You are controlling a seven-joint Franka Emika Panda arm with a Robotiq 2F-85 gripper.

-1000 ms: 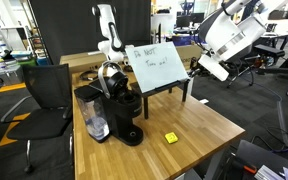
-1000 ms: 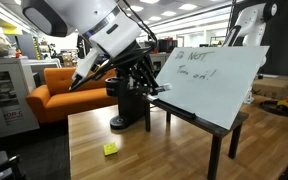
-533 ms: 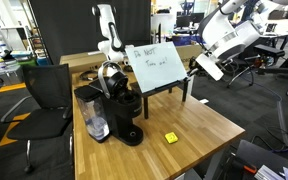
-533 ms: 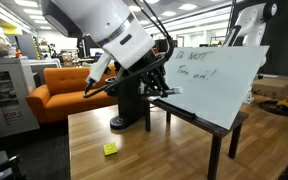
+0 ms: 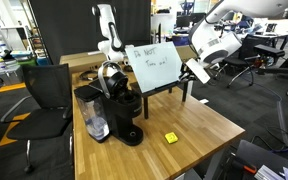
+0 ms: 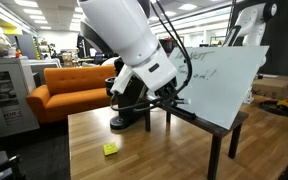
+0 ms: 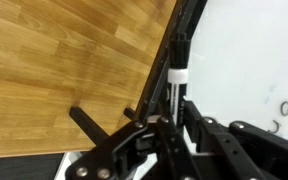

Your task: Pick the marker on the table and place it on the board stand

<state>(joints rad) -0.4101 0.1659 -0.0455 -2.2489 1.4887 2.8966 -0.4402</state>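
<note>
I should next turn my gripper a little and move down onto the black lower frame of the board stand to let go of the marker [image 7: 172,92], which is still held between my fingers.
In the wrist view my gripper [image 7: 172,118] is shut on the marker [image 7: 172,92], a thin black stick with a white band around its middle. The marker points along the black lower frame [image 7: 184,35] of the board stand, right beside its white face [image 7: 244,60]. The light-wood table [image 7: 74,60] lies below. In both exterior views the gripper [image 5: 195,71] [image 6: 172,97] hangs at the lower edge of the board stand [image 5: 159,66] [image 6: 229,80], above the table [image 5: 199,125] [image 6: 154,155]. The marker is small but can be made out in the second exterior view, poking out of the gripper.
A black coffee machine [image 5: 124,115] [image 6: 132,108] stands on the table beside the board stand. A small yellow block [image 5: 170,138] [image 6: 110,148] lies on the table nearer the front edge. A chair [image 5: 46,95] and an orange sofa [image 6: 59,88] stand off the table.
The arm has swung in towards the board stand, carrying the marker to the board's lower edge. The jaws have stayed shut on the marker.
</note>
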